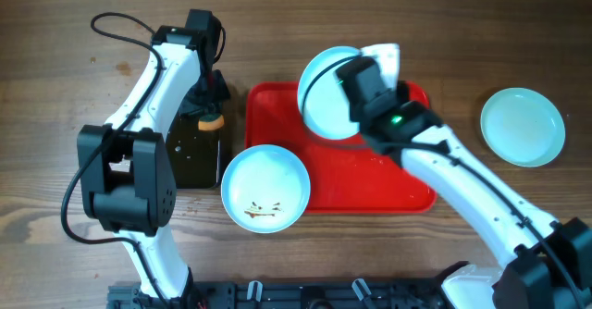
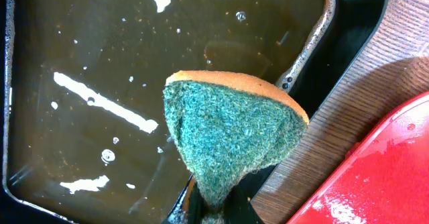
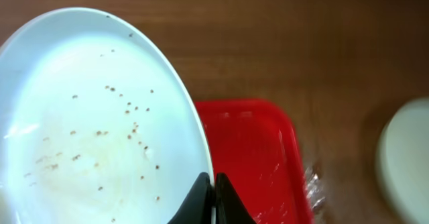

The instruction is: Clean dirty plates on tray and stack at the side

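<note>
The third plate (image 1: 523, 127) is already off the tray (image 1: 388, 184), to the right in the overhead view, so the right gripper should next move over it, go down and let go of the pale plate's rim.
My right gripper (image 1: 356, 87) is shut on the rim of a pale plate (image 1: 324, 92) and holds it tilted above the back of the red tray (image 1: 388, 184). In the right wrist view the plate (image 3: 87, 130) carries small brown specks, with the jaws (image 3: 213, 184) pinching its edge. A second plate (image 1: 265, 187) with brown smears lies on the tray's front left corner. A third plate (image 1: 523, 126) lies on the table at the right. My left gripper (image 2: 218, 210) is shut on a green-and-orange sponge (image 2: 231, 133) over the black pan (image 2: 100, 63).
The black pan (image 1: 190, 152) of brownish water stands left of the tray. The tray's corner shows in the left wrist view (image 2: 375, 184). A cable (image 1: 111, 22) loops at the back left. A black rail runs along the table's front edge.
</note>
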Motion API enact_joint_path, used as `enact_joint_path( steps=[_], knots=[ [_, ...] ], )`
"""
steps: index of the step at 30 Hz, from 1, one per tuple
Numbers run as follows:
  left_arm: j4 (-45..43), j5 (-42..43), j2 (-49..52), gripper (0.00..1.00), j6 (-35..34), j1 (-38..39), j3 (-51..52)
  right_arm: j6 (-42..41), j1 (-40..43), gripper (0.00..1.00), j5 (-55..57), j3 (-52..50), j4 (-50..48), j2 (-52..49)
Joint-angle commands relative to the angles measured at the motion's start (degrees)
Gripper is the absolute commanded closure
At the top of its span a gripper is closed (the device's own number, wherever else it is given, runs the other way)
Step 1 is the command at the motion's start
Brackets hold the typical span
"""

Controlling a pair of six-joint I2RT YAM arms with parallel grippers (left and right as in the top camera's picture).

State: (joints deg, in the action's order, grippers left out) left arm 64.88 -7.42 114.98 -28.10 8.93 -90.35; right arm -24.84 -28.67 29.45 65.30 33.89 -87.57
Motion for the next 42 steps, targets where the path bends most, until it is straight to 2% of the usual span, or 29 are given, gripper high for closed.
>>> enact_joint_path(
  steps=[1, 3, 4, 6, 11, 13, 15, 21, 26, 27, 29, 31, 34, 35, 36, 37, 40, 41, 42],
  knots=[
    [0.39, 0.33, 0.39, 0.96, 0.63, -0.09, 0.35, -12.15, 11.98, 0.96, -9.14, 0.59, 3.04, -0.46],
    [0.42, 0.33, 0.39, 0.96, 0.61, -0.09, 0.35, -12.72, 21.94, 0.95, -13.18, 0.59, 6.08, -0.46],
    [0.39, 0.35, 0.39, 0.96, 0.33, -0.09, 0.35, -10.05, 30.34, 0.96, -17.49, 0.59, 7.1, -0.46],
    [0.15, 1.18, 0.39, 0.96, -0.02, -0.09, 0.35, -6.95, 41.79, 0.96, -22.93, 0.59, 7.72, -0.46],
    [-0.24, 1.84, 0.39, 0.96, -0.85, -0.09, 0.35, -6.82, 66.6, 0.96, -27.21, 0.59, 12.07, -0.66],
    [-0.24, 1.81, 0.39, 0.96, -0.85, -0.09, 0.35, -6.4, 73.68, 0.96, -27.43, 0.59, 13.35, -1.62],
    [-0.24, 1.81, 0.39, 0.96, -0.85, -0.09, 0.35, -6.01, 77.26, 0.95, -28.94, 0.07, 13.31, -2.97],
    [-0.2, 1.84, 0.39, 0.96, -1.07, -0.09, 0.35, -7.04, 75.1, 0.96, -29.59, -1.14, 10.01, -10.95],
    [-0.2, 1.84, 0.39, 0.96, -1.07, -0.09, 0.35, -8.44, 68.89, 0.96, -34.4, -1.14, 4.87, -17.03],
    [-0.2, 1.84, 0.39, 0.96, -1.09, -0.09, 0.35, -8.48, 67.49, 0.93, -34.67, -1.14, 4.24, -17.4],
    [-0.17, 1.84, 0.39, 0.96, -1.07, -0.09, 0.35, -8.79, 64.52, 0.6, -34.62, -1.11, 3.78, -17.49],
    [-0.17, 1.84, 0.39, 0.96, -1.07, -0.09, 0.35, -8.85, 62.14, 0.59, -34.45, -0.68, 4.76, -17.44],
    [-0.02, 1.84, 0.37, 0.96, -1.05, -0.04, 0.35, -9.77, 60.5, 0.49, -34.32, 1.77, 8.98, -16.76],
    [0.07, 1.84, 0.39, 0.96, -1.05, -0.04, 0.35, -9.81, 59.98, 0.39, -32.96, 3.48, 11.43, -15.89],
    [0.09, 1.84, 0.39, 0.96, -1.05, -0.04, 0.35, -9.84, 59.43, 0.22, -30.82, 6.14, 14.86, -14.27],
    [0.13, 1.88, 0.39, 0.96, -1.05, -0.04, 0.35, -9.84, 59.01, 0.12, -29.44, 8.68, 17.84, -12.41],
    [0.15, 2.93, 0.37, 0.96, -1.03, -0.04, 0.35, -9.57, 58.07, 0.05, -29.4, 14.8, 23.1, -6.78],
    [0.13, 2.89, 0.39, 0.96, -1.03, -0.04, 0.35, -7.85, 57.46, 0.07, -32.11, 16.26, 23.89, -4.37],
    [0.02, 2.91, 0.39, 0.96, -1.03, -0.04, 0.35, -5.84, 56.7, 0.31, -35.67, 16.87, 24.02, -2.29]
  ],
)
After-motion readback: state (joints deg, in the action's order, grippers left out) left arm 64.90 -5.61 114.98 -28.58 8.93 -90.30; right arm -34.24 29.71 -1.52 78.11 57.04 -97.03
